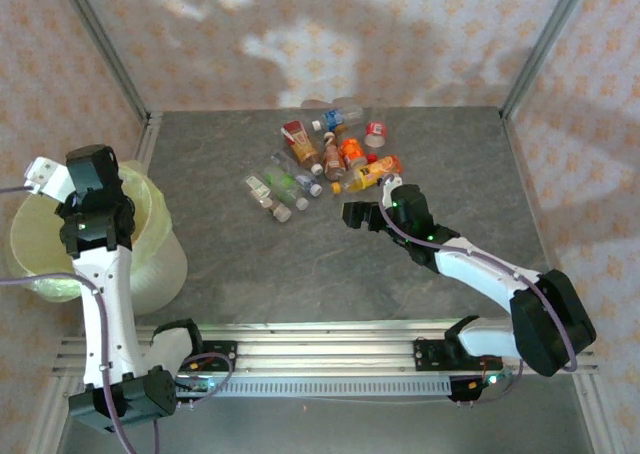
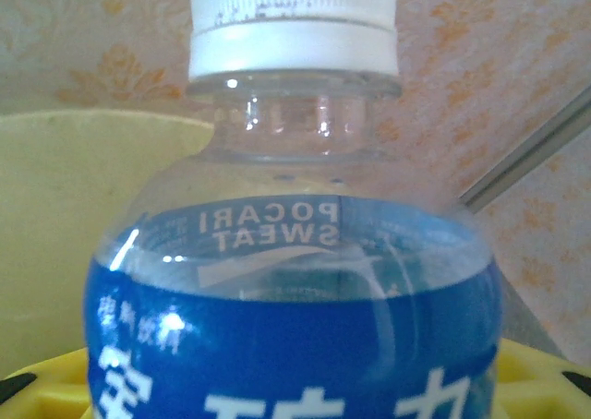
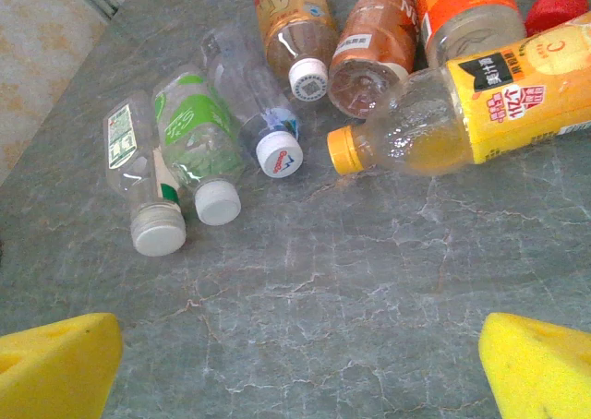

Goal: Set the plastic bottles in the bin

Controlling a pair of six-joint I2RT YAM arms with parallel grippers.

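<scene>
The liner shows behind only part of the clear bottle, so my left gripper will swing away from the table, farther over the bin's opening point(image 1: 45, 238) point(image 2: 83, 225), to let go of the bottle.
My left gripper point(image 1: 62, 186) is shut on a clear plastic bottle point(image 2: 295, 281) with a blue label and a white cap point(image 2: 294, 27), held over the bin point(image 1: 152, 259). The bin's yellow-green liner point(image 2: 83, 234) shows behind the bottle. Several other plastic bottles point(image 1: 320, 159) lie in a cluster at the middle of the table. My right gripper point(image 3: 295, 373) hovers open just in front of them, its yellow pads point(image 3: 55, 364) wide apart over bare table. Nearest it are a yellow-labelled bottle with an orange cap point(image 3: 480, 96) and a green-labelled bottle point(image 3: 194, 133).
The bin stands off the grey table's point(image 1: 300, 264) left edge. Metal frame posts point(image 1: 110, 49) and patterned walls close the back and sides. Bare table surface lies between the bottle cluster and the near rail point(image 1: 320, 339).
</scene>
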